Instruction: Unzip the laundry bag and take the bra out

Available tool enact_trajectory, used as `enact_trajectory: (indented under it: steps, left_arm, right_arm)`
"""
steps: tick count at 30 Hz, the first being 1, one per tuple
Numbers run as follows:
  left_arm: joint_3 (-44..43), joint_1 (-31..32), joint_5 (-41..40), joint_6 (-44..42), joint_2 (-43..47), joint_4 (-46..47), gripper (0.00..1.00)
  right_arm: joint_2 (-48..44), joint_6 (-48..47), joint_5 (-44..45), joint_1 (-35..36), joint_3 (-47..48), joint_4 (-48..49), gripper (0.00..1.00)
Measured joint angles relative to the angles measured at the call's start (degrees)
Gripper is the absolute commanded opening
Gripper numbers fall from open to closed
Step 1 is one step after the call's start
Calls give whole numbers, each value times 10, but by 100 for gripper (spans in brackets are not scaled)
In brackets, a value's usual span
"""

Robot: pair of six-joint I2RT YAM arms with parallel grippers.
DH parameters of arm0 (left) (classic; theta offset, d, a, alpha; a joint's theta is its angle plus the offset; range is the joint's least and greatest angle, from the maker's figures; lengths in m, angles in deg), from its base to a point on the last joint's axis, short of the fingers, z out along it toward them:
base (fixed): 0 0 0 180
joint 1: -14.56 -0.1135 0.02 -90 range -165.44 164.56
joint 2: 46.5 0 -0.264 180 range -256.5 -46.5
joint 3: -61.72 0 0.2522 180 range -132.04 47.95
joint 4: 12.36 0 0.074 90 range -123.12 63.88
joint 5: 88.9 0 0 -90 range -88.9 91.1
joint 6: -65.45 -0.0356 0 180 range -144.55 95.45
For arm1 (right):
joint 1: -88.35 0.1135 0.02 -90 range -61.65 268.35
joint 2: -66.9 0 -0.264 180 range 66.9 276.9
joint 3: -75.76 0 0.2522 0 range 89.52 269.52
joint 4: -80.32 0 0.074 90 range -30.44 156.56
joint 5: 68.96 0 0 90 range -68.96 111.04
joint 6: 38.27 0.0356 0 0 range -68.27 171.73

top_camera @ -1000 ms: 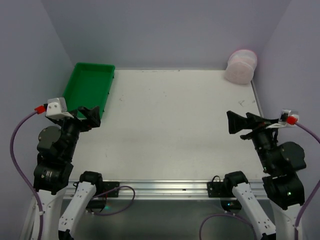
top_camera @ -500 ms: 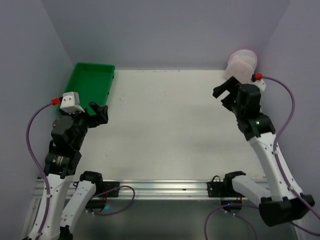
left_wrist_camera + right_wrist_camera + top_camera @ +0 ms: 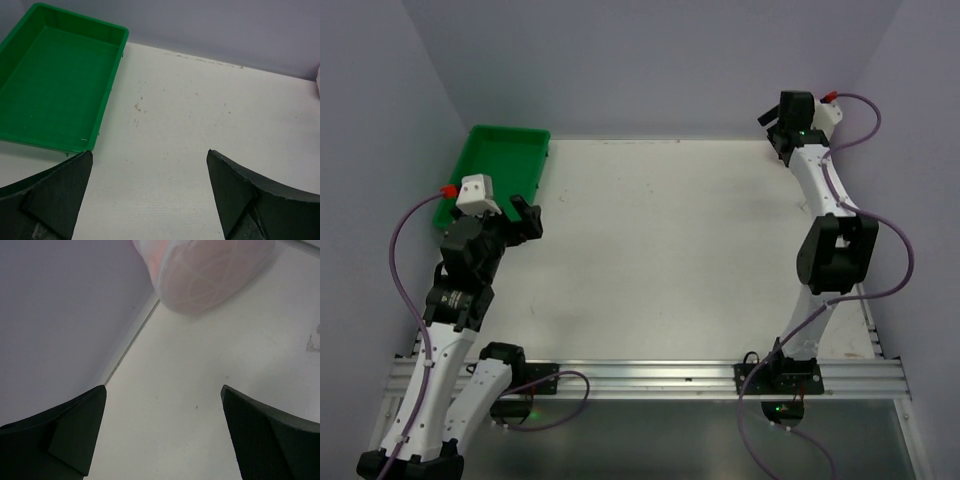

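The laundry bag is ahead of the right gripper's open fingers, against the back wall, so the right gripper needs to move forward next, fingers open, onto the bag's near side.
The laundry bag (image 3: 210, 270), translucent white mesh with a pink tint, lies at the top of the right wrist view against the back wall. In the top view my right arm hides it. My right gripper (image 3: 163, 387) is open and empty just short of the bag, at the table's far right corner (image 3: 775, 128). My left gripper (image 3: 149, 152) is open and empty over bare table beside the green tray, and it also shows in the top view (image 3: 528, 215). I cannot make out the bra or the zip.
A green tray (image 3: 495, 170) stands empty at the far left, also in the left wrist view (image 3: 50, 85). Lilac walls close the back and both sides. The back wall's foot runs beside my right gripper's left finger (image 3: 75, 430).
My right arm has stretched from the near right to the far right corner and now covers the bag in the top view. My left arm has come down and moved slightly forward beside the tray.
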Motion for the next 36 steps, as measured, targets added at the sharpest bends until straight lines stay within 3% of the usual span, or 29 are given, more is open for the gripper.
enact_trajectory:
  steps: [8, 21, 24, 27, 28, 30, 32, 36]
  left_arm:
    - [0, 0, 7, -2, -43, 11, 100]
    - [10, 0, 27, 10, -83, 25, 100]
    - [16, 0, 30, 13, -83, 26, 100]
    - [20, 0, 34, 14, -83, 26, 100]
    - [22, 0, 35, 15, -83, 27, 100]
    - [26, 0, 36, 15, -83, 27, 100]
    - [28, 0, 36, 18, -83, 27, 100]
    - [37, 0, 38, 23, -83, 28, 100]
  right_arm:
    - [159, -9, 17, -74, 133, 31, 98]
    - [263, -47, -48, -138, 175, 169, 83]
    - [290, -50, -74, -144, 186, 186, 74]
    - [300, -54, -97, -149, 184, 212, 43]
    - [300, -56, -107, -152, 182, 223, 23]
    - [300, -58, -124, -155, 181, 237, 8]
    - [300, -66, -150, -156, 169, 257, 0]
    - [296, -67, -227, -157, 128, 302, 0]
